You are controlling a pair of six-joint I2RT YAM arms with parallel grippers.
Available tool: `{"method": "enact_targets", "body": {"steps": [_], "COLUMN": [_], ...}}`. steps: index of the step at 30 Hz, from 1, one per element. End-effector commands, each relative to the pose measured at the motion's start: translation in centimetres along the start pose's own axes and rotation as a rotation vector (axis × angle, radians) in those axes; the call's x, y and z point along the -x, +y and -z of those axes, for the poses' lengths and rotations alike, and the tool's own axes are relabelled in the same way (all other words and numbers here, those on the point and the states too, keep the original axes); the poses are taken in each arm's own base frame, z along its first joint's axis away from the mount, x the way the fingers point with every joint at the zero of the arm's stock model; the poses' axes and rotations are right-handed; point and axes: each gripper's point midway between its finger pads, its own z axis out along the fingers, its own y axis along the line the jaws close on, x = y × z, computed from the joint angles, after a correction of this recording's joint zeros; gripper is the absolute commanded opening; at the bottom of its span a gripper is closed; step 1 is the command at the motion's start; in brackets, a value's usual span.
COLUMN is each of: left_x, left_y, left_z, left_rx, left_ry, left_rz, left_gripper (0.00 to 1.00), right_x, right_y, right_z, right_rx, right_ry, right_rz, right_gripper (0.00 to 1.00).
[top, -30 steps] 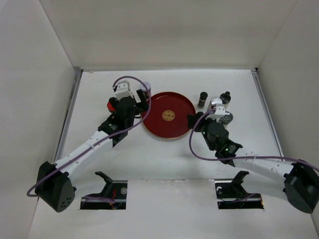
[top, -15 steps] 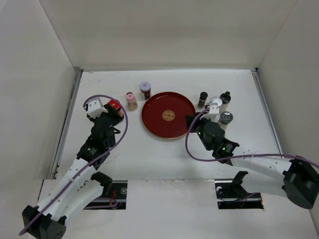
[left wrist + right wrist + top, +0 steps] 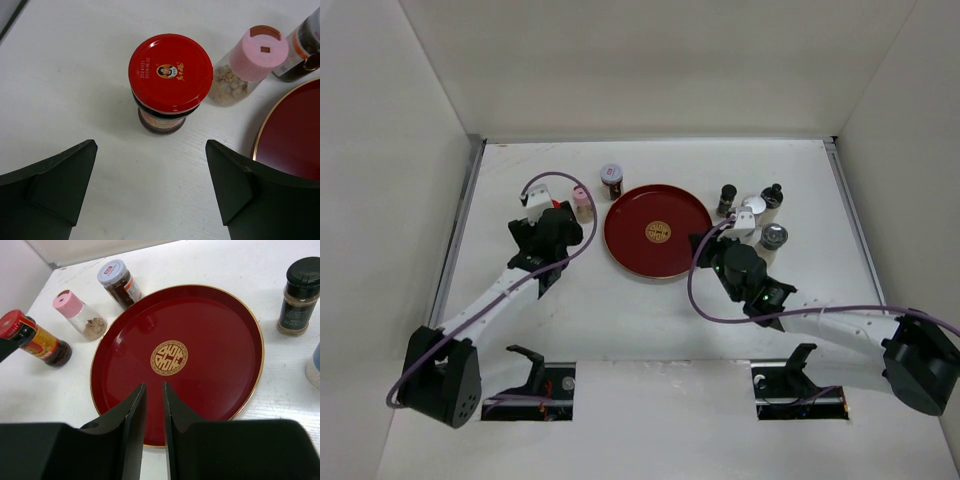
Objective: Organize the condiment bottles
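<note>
My left gripper slides outward next until its open fingers straddle the red-capped jar (image 3: 557, 204) (image 3: 170, 75), then closes them, since the red-capped jar stands just outward of the fingers.
A red-capped jar (image 3: 170, 75) stands upright on the white table, just ahead of my open, empty left gripper (image 3: 150, 165). A pink-capped shaker (image 3: 255, 55) and a silver-capped dark jar (image 3: 305, 45) stand to its right. In the top view the left gripper (image 3: 556, 218) covers most of the red-capped jar, beside the pink shaker (image 3: 582, 200) and the silver-capped jar (image 3: 611, 180). My right gripper (image 3: 154, 387) is slightly open and empty, over the near rim of the red tray (image 3: 225, 340). Several more bottles, among them a black-capped one (image 3: 727, 197), stand right of the tray.
The round red tray (image 3: 630, 215) with a gold emblem lies mid-table and holds nothing. White walls close in the table at the back and on both sides. A metal strip (image 3: 460, 230) runs along the left edge.
My left arm swung left and to the front, then returned towards the red-capped jar, with its open jaws now right in front of it. The right arm has barely moved. The bottles stand where they were.
</note>
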Motion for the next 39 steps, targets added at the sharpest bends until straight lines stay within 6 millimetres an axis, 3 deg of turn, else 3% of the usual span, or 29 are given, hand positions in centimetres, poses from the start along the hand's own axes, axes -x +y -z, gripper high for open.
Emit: {"method": "enact_targets", "body": {"steps": [1, 12, 19, 25, 30, 33, 39], "left_x": [3.5, 3.7, 4.1, 3.9, 4.1, 5.0, 7.0], "left_y": [-2.3, -2.9, -3.1, -3.1, -3.0, -2.8, -3.5], "left_z": [-1.3, -5.7, -7.0, -7.3, -6.4, -5.1, 0.2], "left_rx": [-0.059, -0.028, -0.016, -0.011, -0.026, -0.036, -0.107], "left_ry": [-0.059, -0.069, -0.081, -0.085, -0.096, -0.123, -0.207], "left_rz": [0.092, 0.108, 0.106, 0.107, 0.115, 0.131, 0.163], "left_gripper": [0.92, 0.88, 0.77, 0.58, 0.40, 0.36, 0.35], "right_x": [2.1, 2.0, 1.9, 2.3, 2.7, 2.8, 2.9], "right_y": [2.0, 2.0, 2.0, 1.9, 1.8, 1.7, 1.4], "right_z": [-0.4, -0.5, -0.4, -0.2, 0.0, 0.2, 0.2], "right_rx": [0.046, 0.049, 0.050, 0.048, 0.051, 0.052, 0.044], "right_ry": [-0.045, -0.045, -0.046, -0.060, -0.073, -0.083, -0.094], "right_rz": [-0.015, -0.014, -0.013, -0.019, -0.027, -0.035, -0.045], "right_gripper": [0.26, 0.33, 0.35, 0.40, 0.69, 0.72, 0.79]}}
